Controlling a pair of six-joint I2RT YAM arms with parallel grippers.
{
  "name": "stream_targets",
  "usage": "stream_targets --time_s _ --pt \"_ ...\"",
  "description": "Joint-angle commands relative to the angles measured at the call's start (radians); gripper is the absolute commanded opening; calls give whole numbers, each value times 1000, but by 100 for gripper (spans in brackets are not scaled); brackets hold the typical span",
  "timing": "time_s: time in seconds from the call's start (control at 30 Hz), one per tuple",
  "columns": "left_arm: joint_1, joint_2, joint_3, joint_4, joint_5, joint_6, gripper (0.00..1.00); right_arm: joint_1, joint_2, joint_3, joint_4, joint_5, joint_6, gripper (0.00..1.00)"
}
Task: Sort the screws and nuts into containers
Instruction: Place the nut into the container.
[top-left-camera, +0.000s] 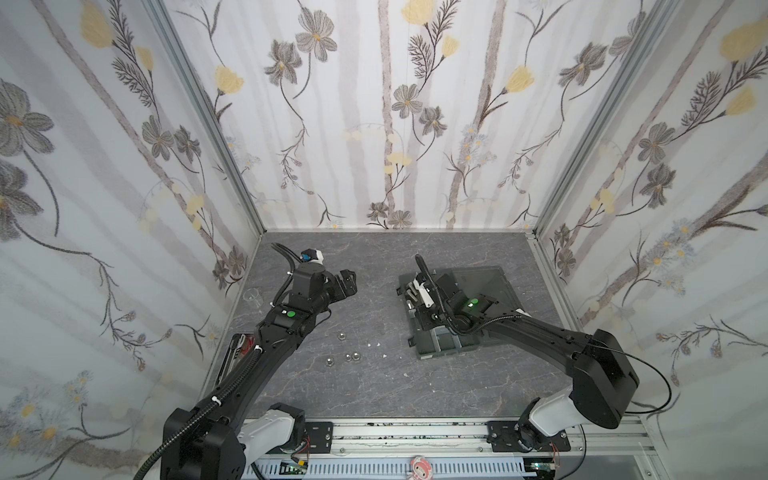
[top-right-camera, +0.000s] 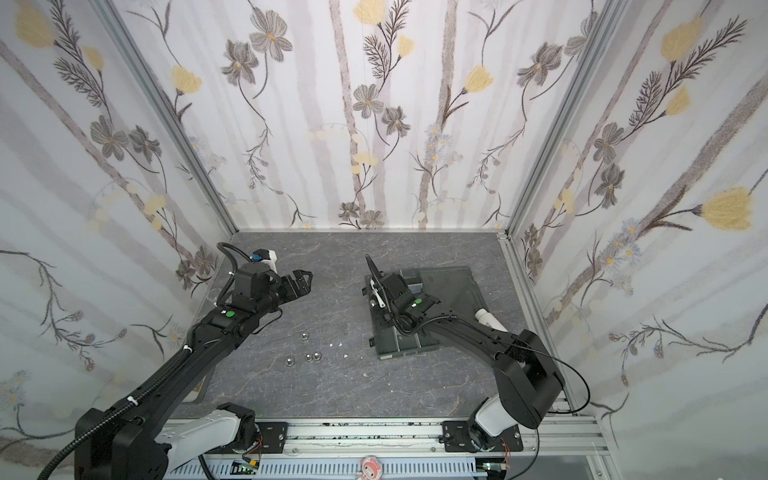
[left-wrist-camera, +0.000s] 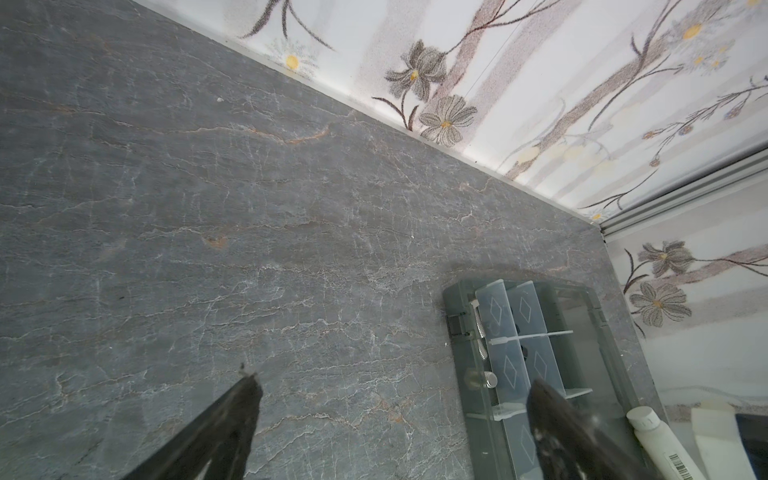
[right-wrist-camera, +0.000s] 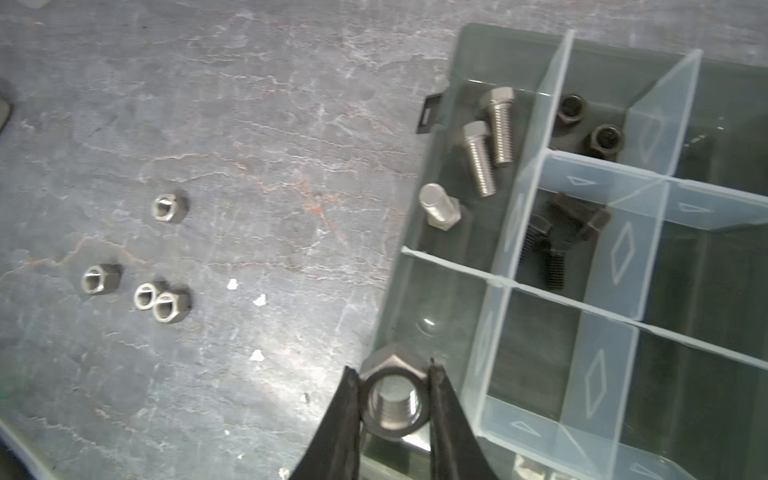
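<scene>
I should bring my right gripper down toward the container's bottom beside the silver screws, clear of the organizer box's edge, and let go of the hex nut (right-wrist-camera: 394, 411), as the container is bare.
My right gripper (right-wrist-camera: 392, 369) is shut on a silver hex nut (right-wrist-camera: 394, 411), held above the edge of the dark organizer box (top-left-camera: 440, 347), over a bare container (right-wrist-camera: 440, 307). The neighbouring container holds three silver screws (right-wrist-camera: 478, 158). Two black nuts (right-wrist-camera: 606, 139) lie in another, and black screws (right-wrist-camera: 552, 237) in a third. Several loose silver nuts (right-wrist-camera: 168, 206) (top-left-camera: 347, 358) lie on the table left of the box. My left gripper (left-wrist-camera: 392, 386) (top-left-camera: 347, 280) hangs open and empty over bare table, behind the loose nuts and left of the box.
The box lid (top-left-camera: 486, 286) lies open flat to the right of the box. A white bottle (top-right-camera: 490, 320) lies to its right. A clear cup (top-left-camera: 252, 297) stands by the left wall, with a tool tray (top-left-camera: 239, 349) in front of it. White specks (right-wrist-camera: 232, 284) dot the table.
</scene>
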Motion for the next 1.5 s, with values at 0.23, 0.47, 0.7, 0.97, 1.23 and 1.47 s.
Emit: stream_targets --time_s 0.23,0.47,0.7,0.97,1.23,1.47 --pt "-12 63 16 -75 -93 12 100 -39 0 -80 103 -76 -6 15" --pt "27 235 151 -300 -182 -88 100 -39 59 -83 140 -117 -3 16" --pt "36 215 117 -260 -81 -26 100 -39 76 -85 152 -105 -9 20" --pt "41 225 97 -265 -82 -44 100 -46 111 -95 165 -97 -10 34" --pt "41 143 94 -274 28 70 99 -48 51 -95 166 -91 -10 44" --pt "39 151 136 -381 29 125 95 -63 -45 -113 194 -98 -8 47"
